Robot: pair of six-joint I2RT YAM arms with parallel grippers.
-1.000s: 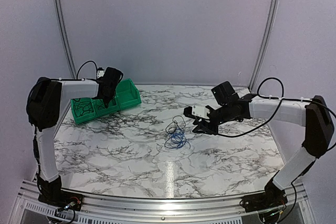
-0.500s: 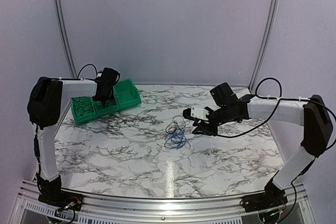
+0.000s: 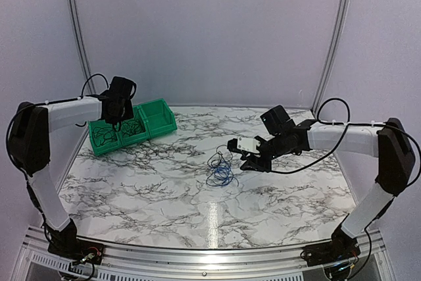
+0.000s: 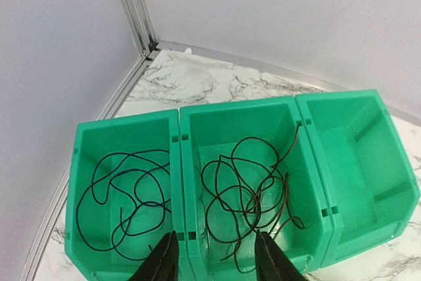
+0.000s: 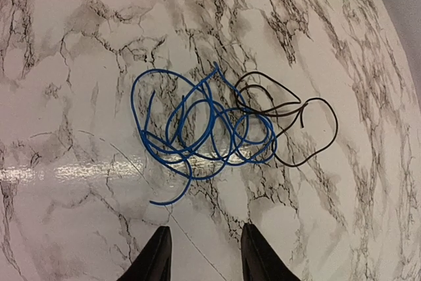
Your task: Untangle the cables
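Note:
My right gripper moves outward and down onto the black wire's far bend (image 3: 224,146) (image 5: 336,123) next, since it lies outward of and below the fingertips, clear of the blue coils.
A blue wire (image 5: 197,129) lies looped on the marble table, tangled with a thin black wire (image 5: 296,123); the tangle also shows in the top view (image 3: 220,166). My right gripper (image 5: 202,255) is open and empty just beside the tangle, above the table (image 3: 245,160). My left gripper (image 4: 214,261) is open and empty above the green bins (image 3: 128,126). In the left wrist view the left bin holds a black wire (image 4: 122,195) and the middle bin a dark brown-black wire (image 4: 253,195). The right bin (image 4: 358,169) holds nothing.
The three joined green bins (image 4: 184,189) stand at the table's far left corner by the wall and its metal rail (image 4: 135,11). The marble table (image 3: 164,189) stretches around the tangle.
My left arm has swung left and back, its gripper now above the left part of the bins. My right gripper has crept slightly left toward the tangle.

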